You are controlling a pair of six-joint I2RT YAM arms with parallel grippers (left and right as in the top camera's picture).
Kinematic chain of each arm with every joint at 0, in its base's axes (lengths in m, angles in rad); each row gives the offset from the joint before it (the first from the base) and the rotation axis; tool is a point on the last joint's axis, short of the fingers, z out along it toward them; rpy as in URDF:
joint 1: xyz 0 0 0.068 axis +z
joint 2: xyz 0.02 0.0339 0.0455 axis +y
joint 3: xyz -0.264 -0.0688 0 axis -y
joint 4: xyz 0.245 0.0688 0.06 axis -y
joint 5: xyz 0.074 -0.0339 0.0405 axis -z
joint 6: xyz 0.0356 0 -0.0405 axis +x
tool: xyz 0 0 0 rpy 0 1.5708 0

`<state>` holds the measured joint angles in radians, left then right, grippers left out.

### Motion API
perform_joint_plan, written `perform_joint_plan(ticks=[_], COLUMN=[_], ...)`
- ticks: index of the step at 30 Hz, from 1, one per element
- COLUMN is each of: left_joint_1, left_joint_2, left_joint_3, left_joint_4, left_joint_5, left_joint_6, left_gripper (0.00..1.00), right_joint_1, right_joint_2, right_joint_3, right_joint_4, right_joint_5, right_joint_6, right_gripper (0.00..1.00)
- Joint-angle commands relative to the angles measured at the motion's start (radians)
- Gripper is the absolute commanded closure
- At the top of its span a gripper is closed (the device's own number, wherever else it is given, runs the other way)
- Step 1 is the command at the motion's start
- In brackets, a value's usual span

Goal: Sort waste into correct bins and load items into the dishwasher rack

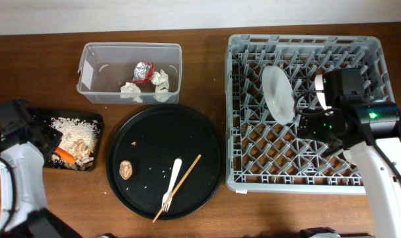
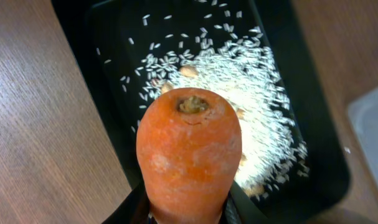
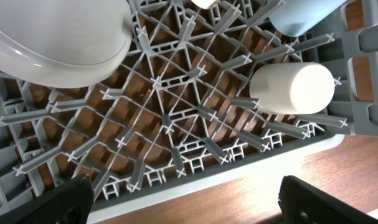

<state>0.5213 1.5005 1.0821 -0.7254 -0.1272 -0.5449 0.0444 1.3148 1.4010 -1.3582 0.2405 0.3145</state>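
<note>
My left gripper needs to lower the orange carrot [image 1: 63,155] next to the food waste and let it go, because the shallow black tray that already holds rice scraps is below the gripper.
My left gripper [image 2: 189,214] is shut on the orange carrot [image 2: 189,155] and holds it over the shallow black tray [image 2: 114,37], which holds rice scraps [image 2: 238,93]. The overhead view shows the carrot [image 1: 63,155] at that tray [image 1: 94,119]. The clear tub [image 1: 131,99] holds napkins [image 1: 162,82] and the foil wrapper [image 1: 143,69]. My right gripper [image 3: 189,205] is open and empty over the grey rack [image 1: 299,183]. The rack holds the white plate [image 1: 278,92], the cream cup [image 3: 292,87] and the light blue cup [image 3: 301,15].
The large round black tray [image 1: 207,142] carries a brown lump [image 1: 126,170], a white fork [image 1: 172,182] and a wooden chopstick [image 1: 180,185]. The rack's near rim and bare wooden table show under my right gripper.
</note>
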Motion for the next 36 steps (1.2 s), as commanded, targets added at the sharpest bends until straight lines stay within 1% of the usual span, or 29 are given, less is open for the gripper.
perform_joint_plan(ticks=[1, 4, 5, 6, 8, 9, 10, 11, 12, 13, 15, 16, 17, 19, 20, 21, 24, 26, 28, 30, 34, 35, 36], left_joint_1=[0.061, 0.089, 0.098, 0.102, 0.104, 0.104, 0.104, 0.103, 0.103, 0.103, 0.096, 0.078, 0.035, -0.077, -0.159, -0.274, -0.462, -0.544, -0.576, -0.578, -0.578, -0.578, -0.578], left_joint_2=[0.122, 0.238, 0.258, 0.263, 0.263, 0.263, 0.260, 0.248, 0.226, 0.202, 0.137, 0.093, 0.037, -0.010, -0.011, -0.002, 0.042, 0.080, 0.116, 0.153, 0.217, 0.227, 0.242], left_joint_3=[0.014, 0.014, 0.014, 0.014, 0.014, 0.014, 0.019, 0.040, 0.077, 0.108, 0.165, 0.174, 0.174, 0.174, 0.174, 0.167, 0.138, 0.090, 0.040, -0.003, -0.018, -0.019, -0.020], left_joint_4=[0.077, 0.150, 0.162, 0.169, 0.167, 0.159, 0.135, 0.106, 0.063, 0.021, -0.061, -0.085, -0.117, -0.167, -0.206, -0.256, -0.343, -0.364, -0.364, -0.364, -0.326, -0.323, -0.323], left_joint_5=[0.055, 0.101, 0.105, 0.106, 0.106, 0.106, 0.130, 0.175, 0.187, 0.184, 0.193, 0.193, 0.192, 0.192, 0.192, 0.191, 0.131, 0.123, 0.114, 0.101, 0.110, 0.113, 0.117], left_joint_6=[0.020, 0.020, 0.020, 0.020, 0.020, 0.020, 0.020, 0.019, 0.019, 0.020, 0.020, 0.021, 0.027, 0.082, 0.115, 0.154, 0.180, 0.180, 0.180, 0.179, 0.179, 0.179, 0.179], left_gripper=[0.99, 0.99, 0.97, 0.91, 0.66, 0.61, 0.48, 0.33, 0.13, 0.06, 0.07, 0.07, 0.10, 0.11, 0.16, 0.18, 0.18, 0.18, 0.18, 0.18, 0.18, 0.21, 0.29], right_joint_1=[-0.006, -0.006, -0.006, -0.006, -0.006, -0.006, -0.006, -0.006, -0.006, -0.006, -0.006, -0.006, -0.006, -0.006, -0.006, -0.006, -0.006, -0.006, -0.006, -0.006, -0.006, -0.006, -0.006], right_joint_2=[0.001, 0.001, 0.001, 0.001, 0.001, 0.001, 0.001, 0.001, 0.001, 0.001, 0.001, 0.001, 0.001, 0.001, 0.001, 0.001, 0.001, 0.001, 0.001, 0.001, 0.001, 0.001, 0.001], right_joint_3=[-0.005, -0.005, -0.005, -0.005, -0.005, -0.005, -0.005, -0.005, -0.005, -0.005, -0.005, -0.005, -0.005, -0.005, -0.005, -0.005, -0.005, -0.005, -0.005, -0.005, -0.005, -0.005, -0.005], right_joint_4=[0.000, -0.008, -0.019, -0.023, -0.023, -0.023, -0.023, -0.026, -0.027, -0.027, -0.026, -0.026, -0.026, -0.026, -0.026, -0.026, -0.027, -0.027, -0.027, -0.027, -0.027, -0.027, -0.027], right_joint_5=[-0.002, -0.002, -0.002, -0.002, -0.002, -0.002, -0.002, -0.002, -0.002, -0.002, -0.002, -0.002, -0.002, -0.002, -0.002, -0.002, -0.002, -0.002, -0.002, -0.001, -0.002, -0.002, -0.002], right_joint_6=[0.003, 0.003, 0.003, 0.003, 0.003, 0.003, 0.003, 0.003, 0.003, 0.003, 0.003, 0.003, 0.003, 0.003, 0.003, 0.003, 0.003, 0.003, 0.003, 0.003, 0.003, 0.003, 0.003], right_gripper=[0.02, 0.01, 0.01, 0.01, 0.01, 0.01, 0.01, 0.01, 0.01, 0.01, 0.01, 0.01, 0.01, 0.01, 0.01, 0.02, 0.02, 0.02, 0.02, 0.02, 0.01, 0.02, 0.02])
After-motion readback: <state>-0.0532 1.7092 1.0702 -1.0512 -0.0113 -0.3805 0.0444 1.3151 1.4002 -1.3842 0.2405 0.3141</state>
